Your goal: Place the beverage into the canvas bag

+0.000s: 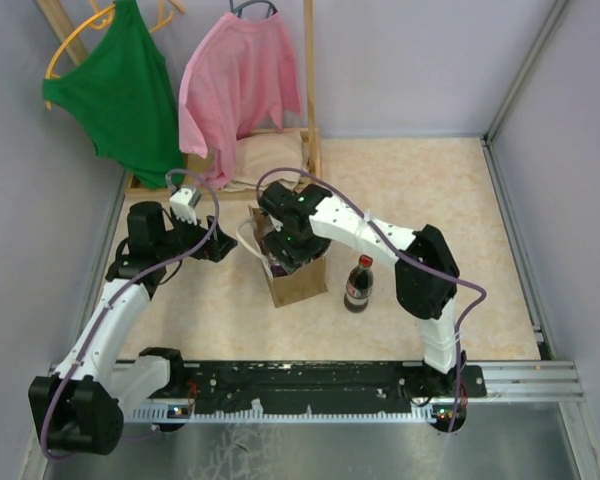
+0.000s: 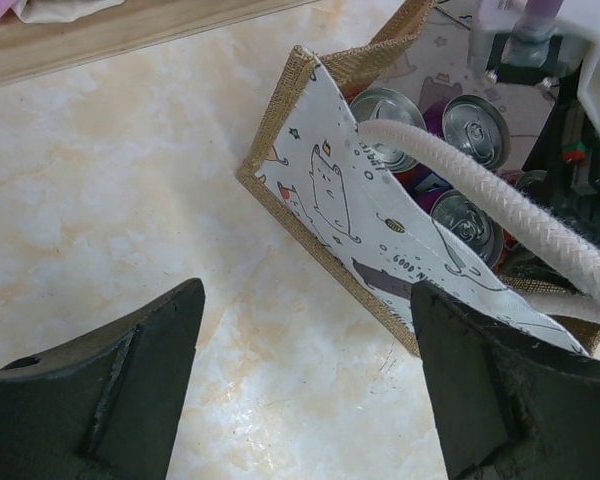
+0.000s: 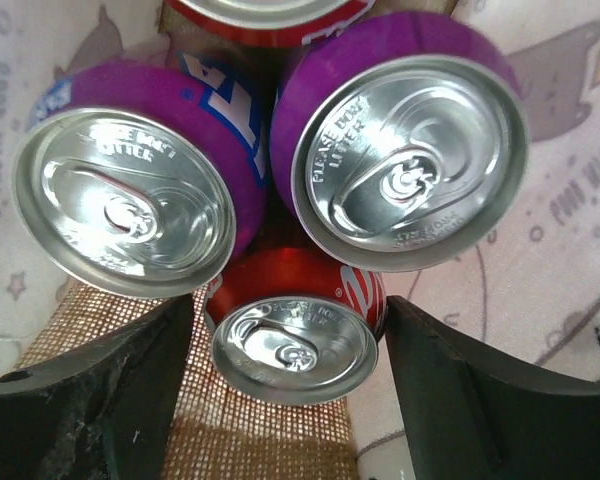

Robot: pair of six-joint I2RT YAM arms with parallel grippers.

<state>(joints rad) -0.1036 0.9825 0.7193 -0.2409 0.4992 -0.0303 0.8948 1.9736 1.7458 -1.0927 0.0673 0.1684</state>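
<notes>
My right gripper will next rise clear and cross to its right in the top view, past the bag's side. It will then close on the cola bottle's neck (image 1: 362,273).
The canvas bag (image 1: 302,285) stands upright mid-table, its white printed lining (image 2: 320,180) and burlap floor (image 3: 250,430) showing. My right gripper (image 1: 290,245) reaches down inside it. In the right wrist view the right gripper (image 3: 290,330) is open, its fingers on either side of a red beverage can (image 3: 292,350) standing on the bag's floor, with a thin gap on each side. Two purple cans (image 3: 125,200) (image 3: 410,160) stand just beyond it. My left gripper (image 1: 223,245) (image 2: 305,330) hangs open over bare table just left of the bag, holding nothing.
A dark cola bottle (image 1: 358,283) stands on the table right of the bag. A white rope handle (image 2: 480,190) lies across the bag's mouth. At the back, a wooden rack holds a green shirt (image 1: 125,90), a pink shirt (image 1: 240,80) and a beige folded cloth (image 1: 270,155).
</notes>
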